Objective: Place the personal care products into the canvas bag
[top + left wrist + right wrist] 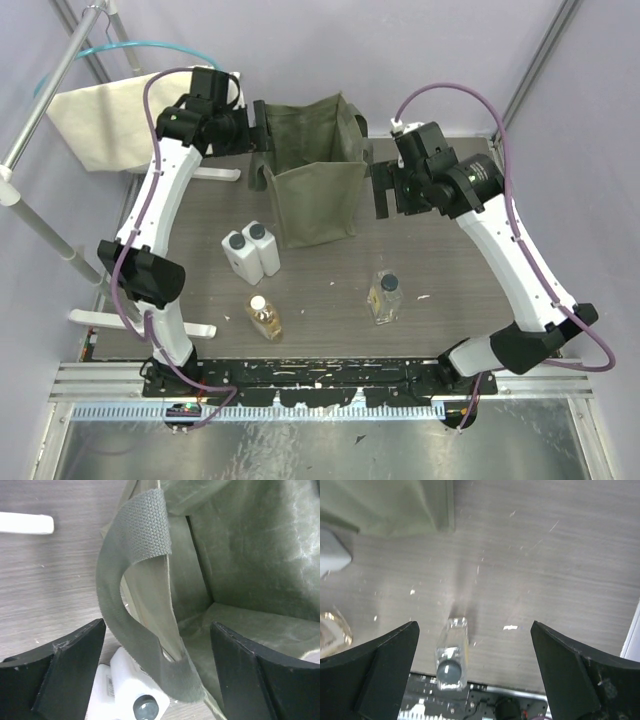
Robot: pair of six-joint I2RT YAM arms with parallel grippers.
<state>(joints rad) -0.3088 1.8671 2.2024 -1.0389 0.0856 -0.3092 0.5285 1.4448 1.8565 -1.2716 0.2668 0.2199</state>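
Observation:
My right gripper will first move back toward the near bar and down, so that my open fingers can get around the clear dark-capped bottle (385,295) (452,657).
The olive canvas bag (315,175) stands open at the back middle of the table. My left gripper (262,140) is open at the bag's left rim; in the left wrist view (157,625) its jaws straddle the bag's webbing handle (135,580) without closing on it. My right gripper (382,190) is open and empty, just right of the bag. Two white bottles with dark caps (252,252) stand together left of the bag's front and also show in the left wrist view (132,690). The white-capped amber bottle (264,317) and the dark-capped clear bottle (386,297) (452,652) sit nearer the front.
A cream cloth (100,110) hangs on a teal hanger from a metal rack (40,130) at the back left. White rack feet (205,172) (195,328) lie on the table's left side. A black rail (300,375) runs along the near edge.

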